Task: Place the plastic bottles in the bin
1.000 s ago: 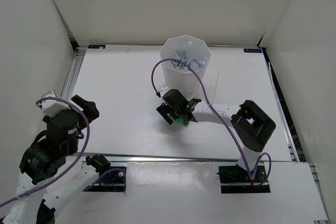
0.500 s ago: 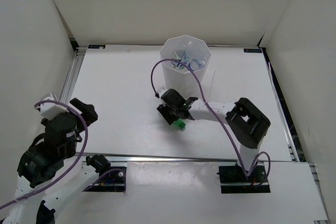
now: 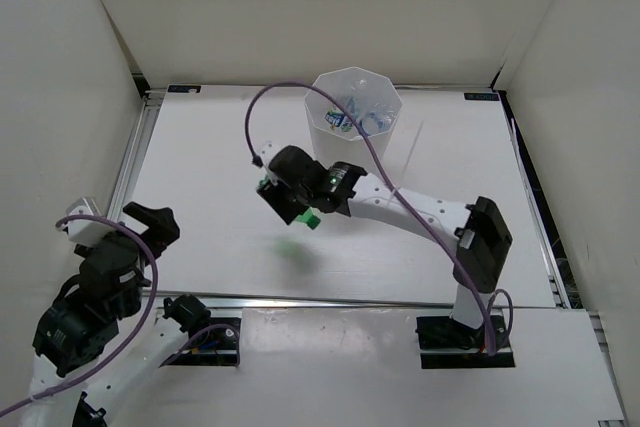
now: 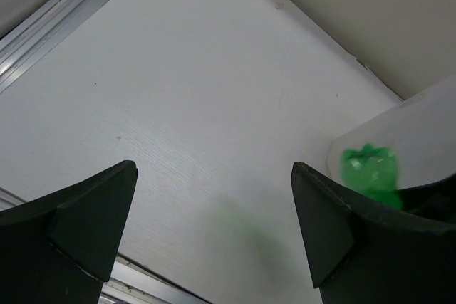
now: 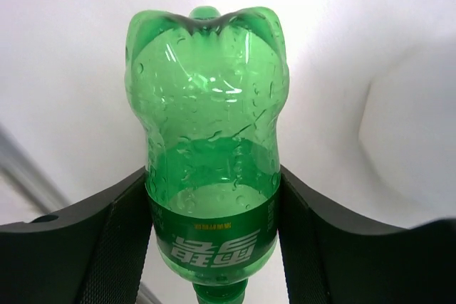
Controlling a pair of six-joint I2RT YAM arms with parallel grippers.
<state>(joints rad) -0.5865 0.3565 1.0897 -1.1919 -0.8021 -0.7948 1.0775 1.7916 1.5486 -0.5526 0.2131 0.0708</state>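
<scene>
I will lift my right gripper outward and over the bin's open top (image 3: 352,105) to let go of the green bottle (image 3: 311,218), because the bottle is still hanging in front of the tall bin.
A bright green plastic bottle (image 5: 210,154) hangs above the table, base end toward the wrist camera, with my right gripper (image 5: 210,226) shut on its labelled part. In the top view this bottle (image 3: 311,218) and the right gripper (image 3: 300,209) are left of centre, in front of and left of the bin. The bin (image 3: 322,142) is a tall white many-sided container at the back middle, with several clear bottles (image 3: 352,113) inside. My left gripper (image 3: 152,222) stands open and empty at the near left. Its wrist view shows the wide-apart gripper (image 4: 214,226) and the green bottle (image 4: 370,169) far off.
White walls enclose the table on three sides. A metal rail (image 3: 135,162) runs along the left edge and another along the near edge (image 3: 350,301). The right arm's purple cable (image 3: 262,107) arcs above the table beside the bin.
My right gripper closed on the green bottle, lifted it off the table and swung it left. The left arm drew back toward the near-left corner, still open.
</scene>
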